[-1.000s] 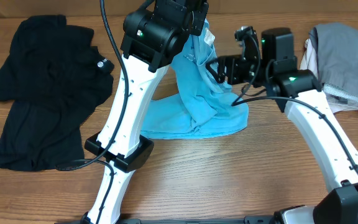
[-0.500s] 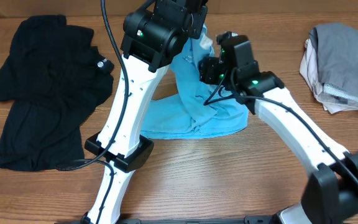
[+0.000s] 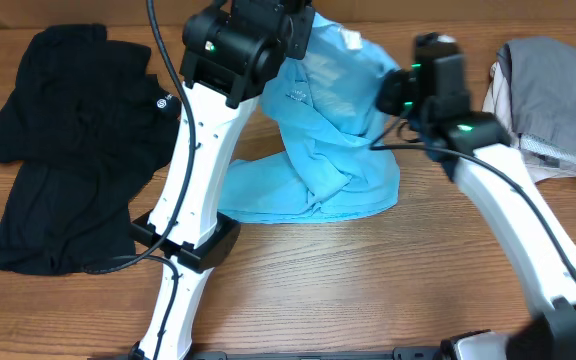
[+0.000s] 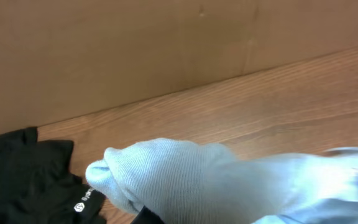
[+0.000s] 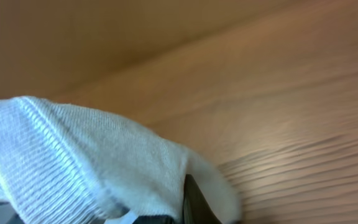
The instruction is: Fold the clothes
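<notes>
The shirt's lower half lies bunched, so I need to swing my right gripper up, then bring it partway down over the tabletop by the cardboard wall [image 3: 396, 40] [image 5: 194, 115] and let go of the shirt's shoulder.
The clothes, a light blue T-shirt [image 3: 313, 170], hang lifted at the top with the lower half bunched on the table. My left gripper [image 4: 160, 213] is shut on one upper edge of the shirt. Cloth [image 4: 185, 177] drapes over its fingers, and only a dark finger [image 4: 149, 217] peeks out. My right gripper [image 3: 395, 93] is shut on the other upper edge, to the right of the left one. In the right wrist view ribbed blue cloth [image 5: 73, 162] covers the jaws beside one dark finger [image 5: 194, 202]. The fabric is stretched between the two grippers.
A black shirt [image 3: 68, 150] with a small white logo [image 4: 79, 206] lies spread at the left. Folded grey and beige garments [image 3: 553, 100] sit at the right edge. A brown cardboard wall [image 4: 135, 50] stands behind the table. The left arm's base [image 3: 183, 240] stands in front of the shirt.
My right gripper came in open onto the hanging shirt, shut on its edge and pulled right, spreading the cloth. The left arm shifted slightly left, still gripping.
</notes>
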Motion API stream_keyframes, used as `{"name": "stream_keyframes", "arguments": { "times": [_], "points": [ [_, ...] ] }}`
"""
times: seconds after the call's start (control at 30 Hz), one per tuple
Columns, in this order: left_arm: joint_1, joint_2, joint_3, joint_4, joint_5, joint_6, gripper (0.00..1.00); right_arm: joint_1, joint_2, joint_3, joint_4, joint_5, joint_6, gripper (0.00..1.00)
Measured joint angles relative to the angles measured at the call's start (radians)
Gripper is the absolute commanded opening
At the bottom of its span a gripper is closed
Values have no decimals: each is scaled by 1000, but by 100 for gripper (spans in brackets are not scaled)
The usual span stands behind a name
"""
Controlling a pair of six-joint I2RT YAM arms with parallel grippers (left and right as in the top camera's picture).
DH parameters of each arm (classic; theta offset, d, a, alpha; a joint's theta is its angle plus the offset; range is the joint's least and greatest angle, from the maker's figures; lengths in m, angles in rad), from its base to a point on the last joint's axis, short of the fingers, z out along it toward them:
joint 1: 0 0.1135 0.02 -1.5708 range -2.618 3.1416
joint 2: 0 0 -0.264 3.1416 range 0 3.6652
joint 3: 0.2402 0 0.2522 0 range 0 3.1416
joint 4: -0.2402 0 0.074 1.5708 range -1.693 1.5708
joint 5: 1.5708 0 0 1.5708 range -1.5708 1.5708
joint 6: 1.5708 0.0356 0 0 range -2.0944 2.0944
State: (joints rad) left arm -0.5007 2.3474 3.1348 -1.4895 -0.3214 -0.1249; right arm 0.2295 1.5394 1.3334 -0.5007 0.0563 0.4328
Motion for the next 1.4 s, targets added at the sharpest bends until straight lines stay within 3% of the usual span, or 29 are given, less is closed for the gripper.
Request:
{"name": "stream_keyframes", "arguments": {
  "times": [0.37, 0.8, 1.2, 1.4],
  "points": [
    [22, -59, -5, 84, 70, 0, 4, -130, -388, 137, -47, -59, -78, 4],
    [-4, -524, -6, 83, 271, 1, 4, -145, -689, 251, -190, -174, -147, 4],
    [-4, -682, -8, -16, 408, 4, 4, -145, -733, 544, -525, -252, -200, 4],
    [-4, -690, -14, -60, 409, 12, 4, -145, -733, 624, -573, -263, -214, 4]
  ]
}}
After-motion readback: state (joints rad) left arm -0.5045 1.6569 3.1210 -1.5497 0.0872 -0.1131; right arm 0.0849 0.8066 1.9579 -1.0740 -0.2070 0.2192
